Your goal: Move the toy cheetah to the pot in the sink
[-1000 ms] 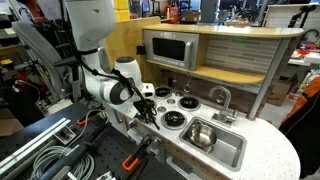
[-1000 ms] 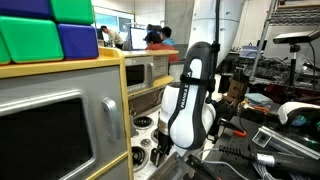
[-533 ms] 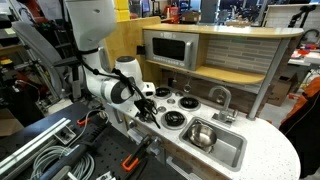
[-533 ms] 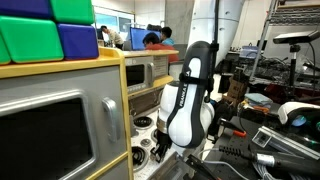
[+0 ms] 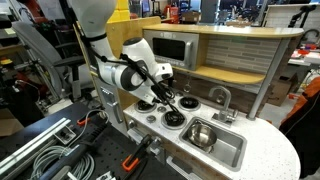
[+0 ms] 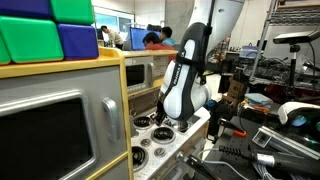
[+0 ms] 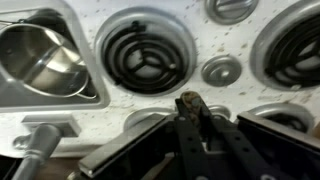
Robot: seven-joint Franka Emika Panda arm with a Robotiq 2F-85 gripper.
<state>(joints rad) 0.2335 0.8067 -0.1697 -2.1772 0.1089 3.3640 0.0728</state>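
The cheetah (image 7: 190,100) hangs above the stove, so next I will move my gripper to the left in the wrist view, past the burner, and down over the pot's opening (image 7: 40,60).
In the wrist view my gripper (image 7: 193,106) is shut on the toy cheetah (image 7: 190,100), a tiny tan-brown mottled figure that pokes out between the black fingertips. It hangs above the speckled stove top, between the burners. The shiny steel pot (image 7: 40,60) sits in the sink (image 7: 92,98) at the upper left of that view. In an exterior view the gripper (image 5: 171,99) is raised over the stove, left of the pot (image 5: 203,134) in the sink (image 5: 232,153). The cheetah is too small to make out in either exterior view, and in one of them the gripper (image 6: 164,123) is mostly hidden by the arm.
Black coil burners (image 7: 147,52) and round knobs (image 7: 221,70) cover the stove top. A grey curved faucet (image 5: 220,97) stands behind the sink, and a toy microwave (image 5: 170,47) sits on the back shelf. Coloured blocks (image 6: 50,30) lie on top of the toy kitchen.
The jaws closed on the toy cheetah. The arm then rose and swung from the stove's near-left corner toward the sink side, carrying the toy.
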